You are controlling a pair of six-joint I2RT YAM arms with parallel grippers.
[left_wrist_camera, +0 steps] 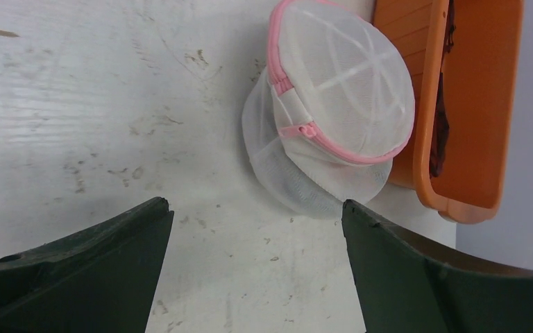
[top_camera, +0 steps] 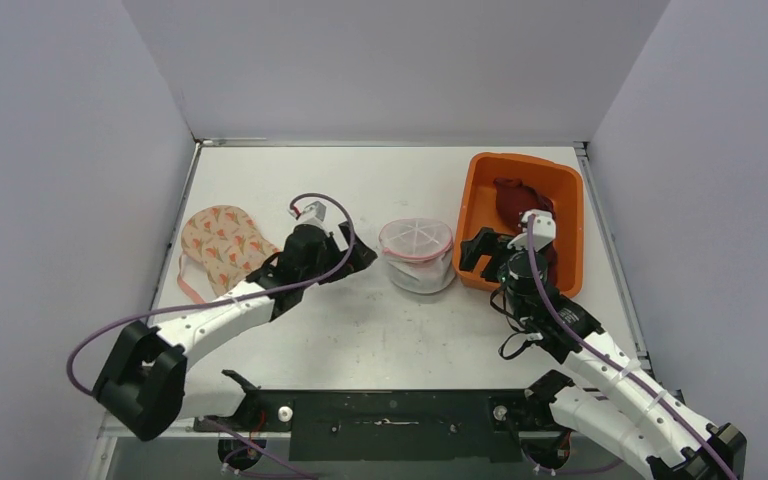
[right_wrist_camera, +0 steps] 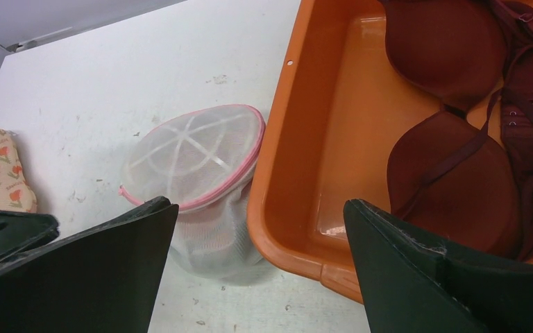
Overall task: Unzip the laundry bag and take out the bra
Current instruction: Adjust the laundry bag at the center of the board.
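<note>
I need to move my left gripper across onto the bag's pink rim [top_camera: 383, 248] [left_wrist_camera: 291, 107] next. The rim lies to its right in the top view, and the zipper pull sits there.
The white mesh laundry bag [top_camera: 418, 255] with a pink zipper stands upright mid-table, touching the orange bin. It looks zipped shut, and its pink pull [left_wrist_camera: 309, 130] shows in the left wrist view. I cannot tell what is inside it. My left gripper [top_camera: 358, 254] is open and empty just left of the bag [left_wrist_camera: 333, 104], with bare table between its fingers [left_wrist_camera: 257, 208]. My right gripper [top_camera: 510, 250] is open and empty over the bin's near left corner, just right of the bag [right_wrist_camera: 194, 173]. Its open fingers [right_wrist_camera: 260, 208] straddle the bag's edge and the bin rim.
The orange bin [top_camera: 470, 200] at the right holds a dark red bra [top_camera: 520, 200], which also shows in the right wrist view [right_wrist_camera: 451, 139]. A floral beige bra [top_camera: 222, 245] lies flat at the table's left. White walls enclose the table on three sides.
</note>
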